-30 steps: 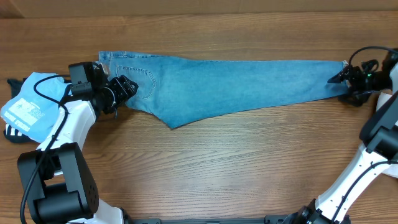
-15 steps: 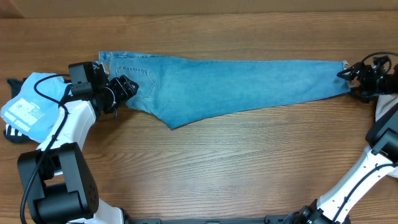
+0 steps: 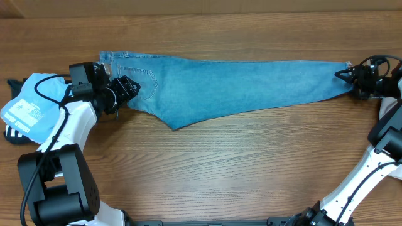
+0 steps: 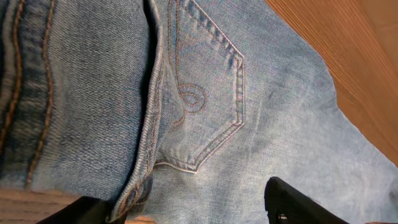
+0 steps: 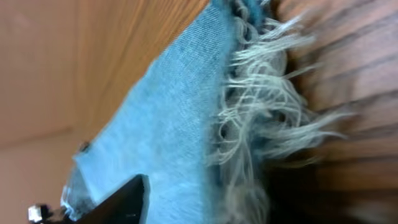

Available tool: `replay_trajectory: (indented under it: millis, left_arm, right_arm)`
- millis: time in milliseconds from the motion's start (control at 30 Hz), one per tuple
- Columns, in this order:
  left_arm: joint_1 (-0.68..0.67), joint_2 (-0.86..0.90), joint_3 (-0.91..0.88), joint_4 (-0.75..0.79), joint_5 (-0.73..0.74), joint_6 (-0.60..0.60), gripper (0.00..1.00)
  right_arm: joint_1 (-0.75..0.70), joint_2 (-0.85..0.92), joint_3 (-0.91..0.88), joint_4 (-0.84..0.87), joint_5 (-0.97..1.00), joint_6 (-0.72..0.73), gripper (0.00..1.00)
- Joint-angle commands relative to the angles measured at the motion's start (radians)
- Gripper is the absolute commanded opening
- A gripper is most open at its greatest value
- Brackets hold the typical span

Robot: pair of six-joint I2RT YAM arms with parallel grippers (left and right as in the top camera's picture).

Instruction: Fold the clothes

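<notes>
The frayed hem already lies between the fingers of my right gripper, so I will keep that gripper low and close it on the denim edge before folding.
Light-blue jeans, folded lengthwise, lie flat across the far part of the table, waist at the left and frayed hem at the right. My left gripper is at the waist end. In the left wrist view its fingers are spread wide over the denim just below a stitched back pocket, holding nothing. My right gripper is at the hem. In the right wrist view its jaws are apart, with the frayed hem lying between them.
A sky-blue shirt with white print lies bunched at the left edge. A black garment pokes out under it. Bare wooden table stretches in front of the jeans.
My right gripper drew back to the right off the hem, then returned a little to the left onto it. The jeans and the left arm have not moved.
</notes>
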Motion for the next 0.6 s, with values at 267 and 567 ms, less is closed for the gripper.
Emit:
replay_trajectory:
  millis: [267,567]
  left_arm:
    - [-0.011,-0.056,0.252,-0.171,0.265,0.262,0.65]
    - [-0.008,-0.275,0.455,-0.366,0.272,0.363,0.70]
  right_arm:
    - [-0.061,-0.168,0.030,-0.026,0.002,0.104,0.04]
    - [0.026,-0.415,0.066,-0.089,-0.044,0.109,0.04]
